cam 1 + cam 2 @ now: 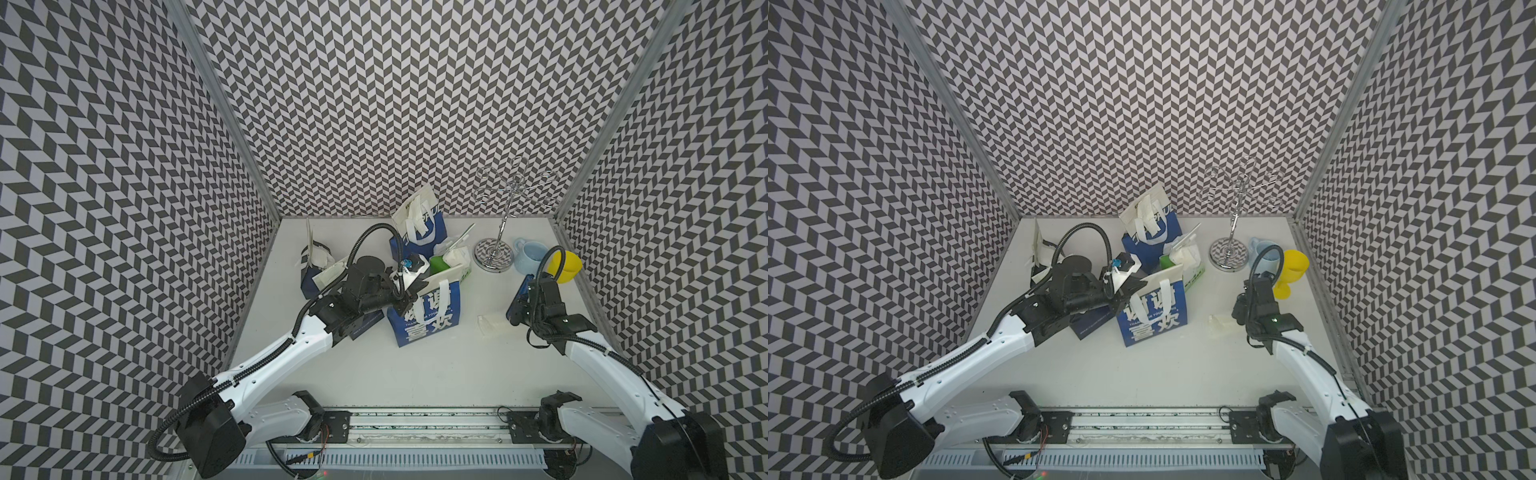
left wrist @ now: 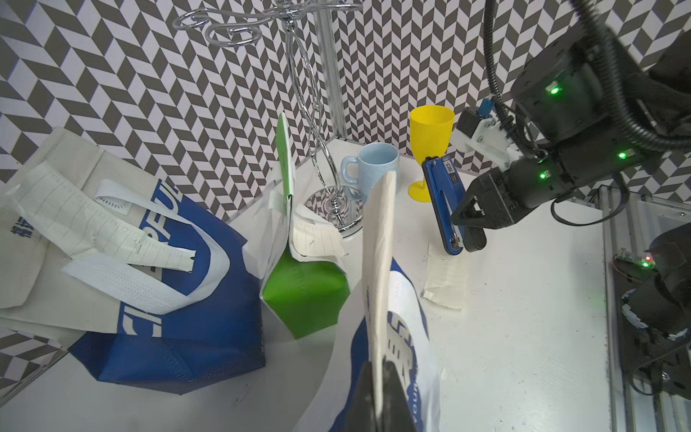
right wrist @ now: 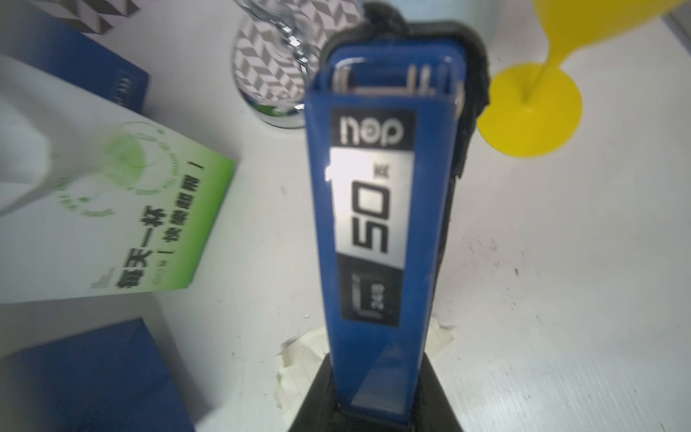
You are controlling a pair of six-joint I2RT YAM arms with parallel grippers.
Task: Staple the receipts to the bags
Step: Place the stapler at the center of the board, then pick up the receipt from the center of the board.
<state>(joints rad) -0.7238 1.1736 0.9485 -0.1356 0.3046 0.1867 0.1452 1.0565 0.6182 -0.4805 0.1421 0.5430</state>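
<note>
My right gripper should next move down and let go of the dark blue stapler point(image 2: 443, 202) on the bare tabletop beside the loose receipt, because that spot below it is open.
My left gripper point(image 1: 409, 297) point(image 2: 379, 389) is shut on the cream top rim point(image 2: 381, 262) of the front blue bag point(image 1: 432, 320) point(image 1: 1154, 324), which stands mid-table. Off to that bag's right, my right gripper point(image 1: 519, 309) point(image 2: 467, 220) point(image 3: 374, 396) is shut on the dark blue stapler point(image 2: 443, 202) point(image 3: 377, 209), held nose-up. A loose receipt point(image 1: 490, 324) point(image 2: 445, 276) point(image 3: 299, 359) lies flat on the table under it. Behind stand a green and white bag point(image 1: 451, 266) point(image 2: 303, 291) and a blue bag point(image 1: 419, 232) with a receipt point(image 2: 93, 224) over its handles.
A chrome wire cup stand point(image 1: 494, 249), a light blue mug point(image 1: 532, 255) and a yellow goblet point(image 1: 563, 266) stand at the back right, close to my right arm. More blue bags point(image 1: 316, 266) sit at the back left behind my left arm. Patterned walls enclose three sides.
</note>
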